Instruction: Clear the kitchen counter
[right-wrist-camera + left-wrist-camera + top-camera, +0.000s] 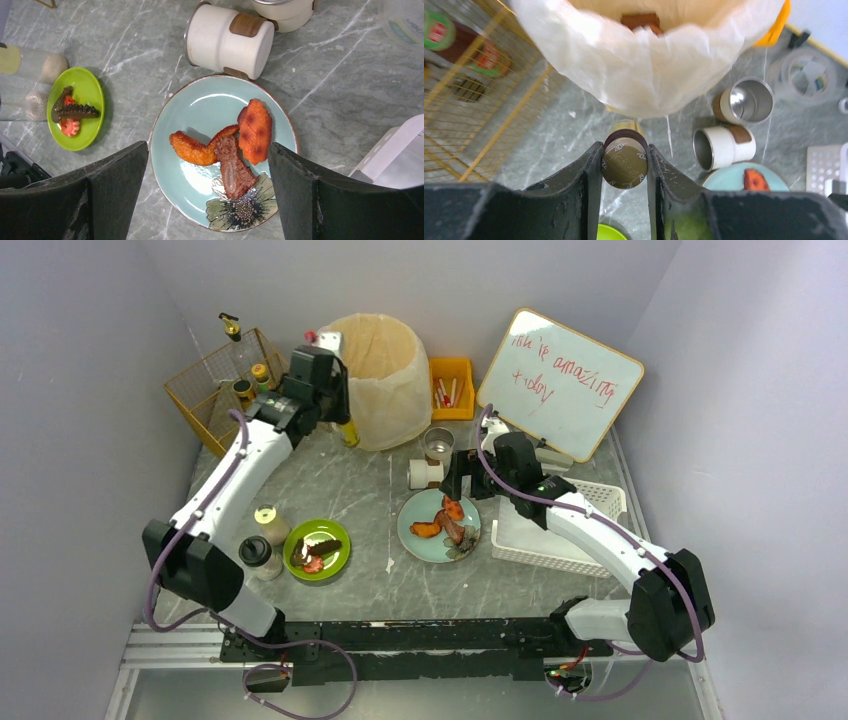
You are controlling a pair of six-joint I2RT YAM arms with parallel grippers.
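Observation:
My left gripper shifts left in the top view next, lowers the yellow bottle [625,165] into the free space [446,131] in the wire basket and releases it, since other bottles stand in that basket.
The grey marble kitchen counter [360,490] carries the items. My left gripper [625,165] is shut on the brown cap of a yellow bottle [625,165], which is held in the air in front of the lined bin [385,365]; the bottle also shows in the top view [348,433]. My right gripper [207,165] is open and empty above a light blue plate [200,115] holding fried food pieces [235,150]. That plate also shows in the top view [415,535]. A white cup [227,40] lies on its side just beyond the plate, and a second cup [438,445] stands behind it.
A yellow wire basket [215,390] with bottles stands at the back left. A green plate [335,560] with food, a black-lidded cup [257,555] and a shaker [270,523] sit front left. A white slatted basket [600,500], a whiteboard [560,380] and a yellow box [452,385] are at the right and back.

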